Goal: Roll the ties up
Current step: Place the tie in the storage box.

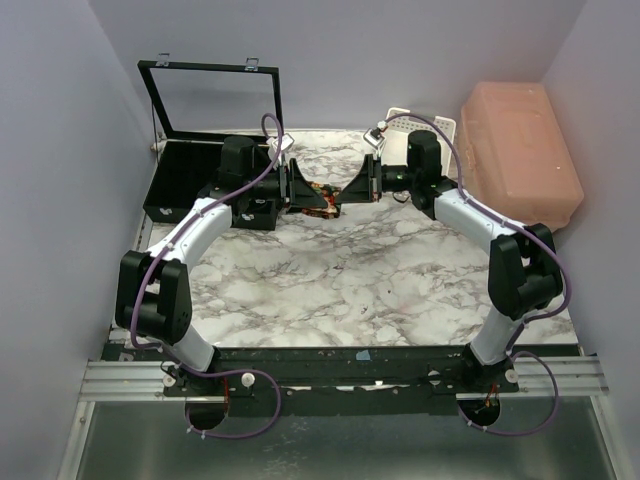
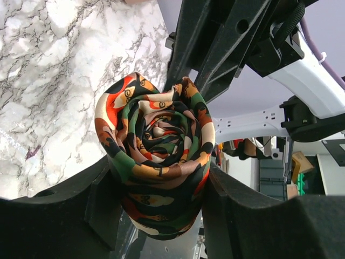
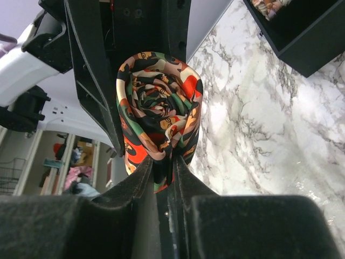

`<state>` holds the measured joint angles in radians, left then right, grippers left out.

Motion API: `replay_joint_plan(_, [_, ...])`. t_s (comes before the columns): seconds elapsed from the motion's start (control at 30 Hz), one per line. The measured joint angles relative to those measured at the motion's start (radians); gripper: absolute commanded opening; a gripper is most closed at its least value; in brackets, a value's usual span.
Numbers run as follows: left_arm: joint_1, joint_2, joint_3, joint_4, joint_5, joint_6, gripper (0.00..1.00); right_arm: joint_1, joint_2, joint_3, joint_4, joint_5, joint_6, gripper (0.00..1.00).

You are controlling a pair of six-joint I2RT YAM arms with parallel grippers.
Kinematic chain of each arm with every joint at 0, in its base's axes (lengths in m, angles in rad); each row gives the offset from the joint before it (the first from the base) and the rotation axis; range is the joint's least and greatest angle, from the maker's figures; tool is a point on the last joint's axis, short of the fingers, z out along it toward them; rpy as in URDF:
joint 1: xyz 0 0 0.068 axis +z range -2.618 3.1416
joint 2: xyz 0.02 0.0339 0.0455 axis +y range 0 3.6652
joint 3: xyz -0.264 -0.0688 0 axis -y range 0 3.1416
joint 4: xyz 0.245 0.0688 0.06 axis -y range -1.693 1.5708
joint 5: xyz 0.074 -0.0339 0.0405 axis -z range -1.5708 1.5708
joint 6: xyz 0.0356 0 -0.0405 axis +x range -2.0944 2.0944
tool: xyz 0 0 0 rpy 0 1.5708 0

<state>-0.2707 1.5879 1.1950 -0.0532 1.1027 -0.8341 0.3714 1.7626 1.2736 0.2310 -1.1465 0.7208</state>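
Observation:
The black box (image 1: 186,194) is to the left of my left gripper in the top view, with its lid up. I need to carry the roll that way, lower it into the box and release it.
A rolled tie (image 1: 322,196), dark with red, orange and green print, hangs above the marble table between both grippers at the back centre. My left gripper (image 1: 298,188) is shut on the roll from the left; in the left wrist view the coil (image 2: 155,145) sits wedged between its jaws (image 2: 161,199). My right gripper (image 1: 352,188) is shut on the roll from the right; in the right wrist view it (image 3: 164,164) pinches the roll's lower edge (image 3: 159,102). No other tie lies loose on the table.
A black open box (image 1: 190,180) with raised lid stands back left; the right wrist view shows a printed tie inside a black compartment (image 3: 268,6). A pink plastic tub (image 1: 520,150) and a white basket (image 1: 415,122) stand back right.

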Motion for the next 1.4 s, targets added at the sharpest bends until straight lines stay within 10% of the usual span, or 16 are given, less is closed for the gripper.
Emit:
replay_joint_plan(0.4, [0.023, -0.018, 0.015, -0.13, -0.004, 0.144, 0.0, -0.001, -0.001, 0.0, -0.079, 0.005, -0.048, 1.0])
replay_joint_plan(0.9, [0.293, 0.09, 0.444, -0.769, -0.286, 0.678, 0.0, -0.098, -0.004, 0.095, -0.371, 0.105, -0.307, 1.0])
replay_joint_plan(1.4, [0.473, 0.401, 0.81, -1.04, -0.797, 0.928, 0.0, -0.097, -0.005, 0.095, -0.477, 0.175, -0.417, 1.0])
